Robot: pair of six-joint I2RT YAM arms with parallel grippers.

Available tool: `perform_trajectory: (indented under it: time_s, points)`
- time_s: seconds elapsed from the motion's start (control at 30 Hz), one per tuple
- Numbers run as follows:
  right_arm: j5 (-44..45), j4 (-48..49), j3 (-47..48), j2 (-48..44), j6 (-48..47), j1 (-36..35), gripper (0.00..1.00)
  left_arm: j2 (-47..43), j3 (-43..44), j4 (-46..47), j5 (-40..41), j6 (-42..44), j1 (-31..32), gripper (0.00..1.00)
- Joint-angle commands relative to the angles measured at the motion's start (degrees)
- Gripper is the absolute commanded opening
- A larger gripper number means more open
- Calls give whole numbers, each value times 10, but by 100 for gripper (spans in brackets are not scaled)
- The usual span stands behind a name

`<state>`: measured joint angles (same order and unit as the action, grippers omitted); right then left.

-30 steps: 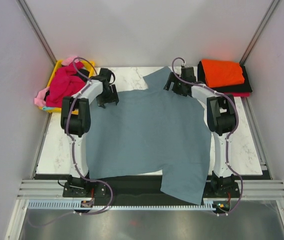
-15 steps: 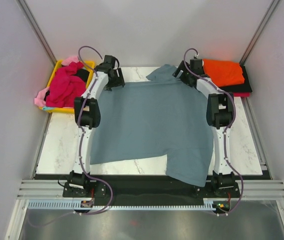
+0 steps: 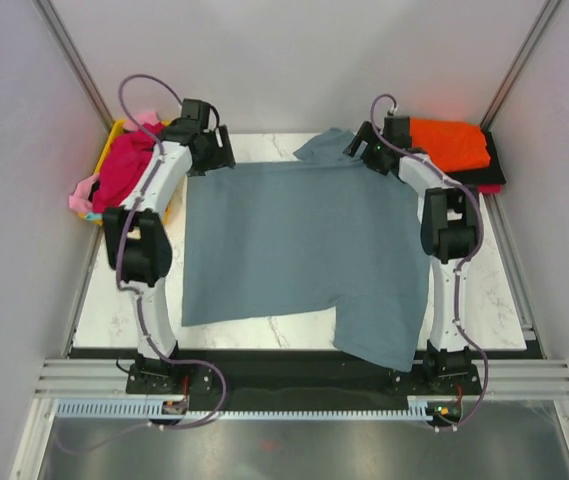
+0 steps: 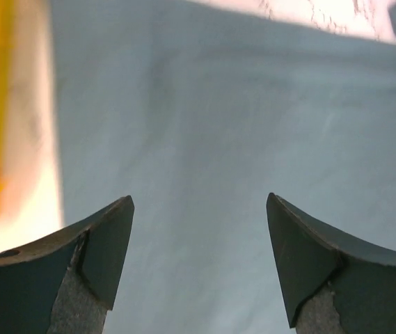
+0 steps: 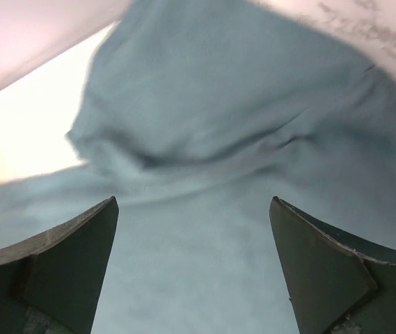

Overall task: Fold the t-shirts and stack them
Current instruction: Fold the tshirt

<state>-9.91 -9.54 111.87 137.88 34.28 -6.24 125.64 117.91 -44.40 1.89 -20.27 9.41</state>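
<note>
My left gripper comes back next, turning and lowering to close on the shirt's near corner on the tray's side (image 3: 193,318), since bare table borders it.
The large slate blue-grey t-shirt (image 3: 299,250) lies spread flat on the white marble table (image 3: 114,300), one sleeve hanging over the near edge and one poking out at the far side. My left gripper (image 3: 207,158) is open and empty above its far left corner; the left wrist view shows the cloth (image 4: 204,139) between the spread fingers. My right gripper (image 3: 366,155) is open and empty above its far right part, over the rumpled sleeve (image 5: 204,125). Folded orange, black and red shirts (image 3: 449,145) are stacked at the far right. Magenta and pink shirts (image 3: 124,170) lie heaped at the far left.
A yellow plastic tray (image 3: 114,135) holds the magenta and pink heap at the table's far left corner. Grey walls close in on three sides. The arm bases stand on a black rail (image 3: 294,375) at the near edge.
Both grippers carried the shirt's far edge toward the back, pulling it flat, and let go. The left arm has risen well above the cloth.
</note>
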Motion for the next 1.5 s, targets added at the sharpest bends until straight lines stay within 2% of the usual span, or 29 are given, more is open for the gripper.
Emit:
perform_trajectory:
  time_s: [0.0,0.03,0.07,0.1,0.13,0.2,0.27,0.3,0.33,0.4,0.43,0.53,0.6,0.67,0.93,1.13,1.27,1.47]
  points:
    - [-20,0,-71,-175,-20,-18,98,-246,-154,-13,89,-32,2,84]
    - [-7,0,-100,-204,-19,-21,98,-278,-237,-26,103,-39,-1,84]
    - [-3,0,-131,-264,-18,-24,98,-342,-272,-58,122,-58,-2,84]
    - [1,1,-194,-294,-17,-30,98,-368,-302,-81,125,-73,-3,83]
    - [7,3,-228,-322,-16,-33,98,-404,-367,-94,119,-85,-2,82]
    - [5,12,-329,-400,2,-49,98,-495,-433,-120,82,-132,-2,80]
    - [-10,30,-392,-463,24,-63,98,-547,-519,-153,65,-197,3,77]
    - [-12,39,-449,-482,32,-79,98,-580,-547,-155,60,-221,4,77]
    - [-12,52,-476,-500,39,-88,98,-641,-612,-148,46,-242,5,77]
    - [-18,71,-544,-543,57,-105,98,-701,-667,-143,39,-309,8,77]
    - [-19,82,-560,-553,60,-109,98,-745,-719,-144,37,-325,10,77]
    - [-26,80,-592,-575,57,-113,98,-812,-800,-152,38,-389,18,76]
    - [-32,70,-597,-583,49,-114,98,-840,-817,-156,71,-433,40,72]
    - [-34,53,-596,-590,36,-114,98,-837,-802,-195,126,-479,85,72]
    - [-44,29,-603,-624,31,-114,98,-755,-823,-158,160,-563,169,73]
    - [-45,9,-606,-647,18,-114,98,-665,-860,-90,188,-561,178,73]
    - [-44,1,-615,-666,10,-114,98,-645,-897,-36,201,-556,178,72]
    - [-26,-23,-629,-697,-3,-113,98,-642,-900,-34,228,-565,176,62]
